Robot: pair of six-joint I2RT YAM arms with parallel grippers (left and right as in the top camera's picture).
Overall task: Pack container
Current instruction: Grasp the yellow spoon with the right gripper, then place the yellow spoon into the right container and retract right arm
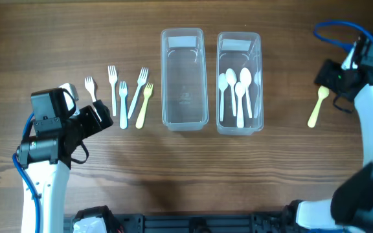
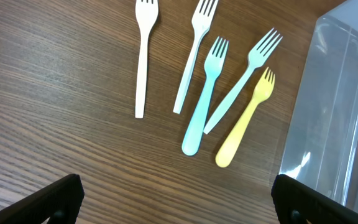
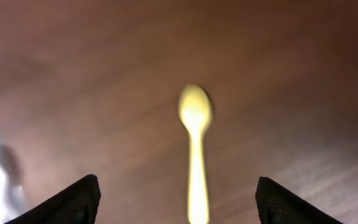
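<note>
The slim handle is already lined up between the right gripper's open fingers, so the robot needs to move that gripper down onto the yellow spoon's handle (image 1: 318, 106) (image 3: 196, 149) close to the spoon's bowl.
Two clear containers stand at the table's middle: the left one (image 1: 184, 77) is empty, the right one (image 1: 238, 83) holds several white spoons (image 1: 236, 87). Several forks lie left of them: white (image 1: 90, 88), white (image 1: 113, 87), light blue (image 1: 123, 103), white (image 1: 137, 96) and yellow (image 1: 144, 103). In the left wrist view the yellow fork (image 2: 246, 118) and blue fork (image 2: 204, 102) lie ahead of my open, empty left gripper (image 2: 176, 202). A yellow spoon (image 1: 318, 105) lies on the right. My right gripper (image 3: 176, 205) is open above it, the spoon (image 3: 195, 149) between its fingers.
The left container's wall (image 2: 328, 112) is close to my left gripper's right finger. The wooden table (image 1: 271, 168) runs bare along the front. A black base (image 1: 193, 223) sits at the front edge.
</note>
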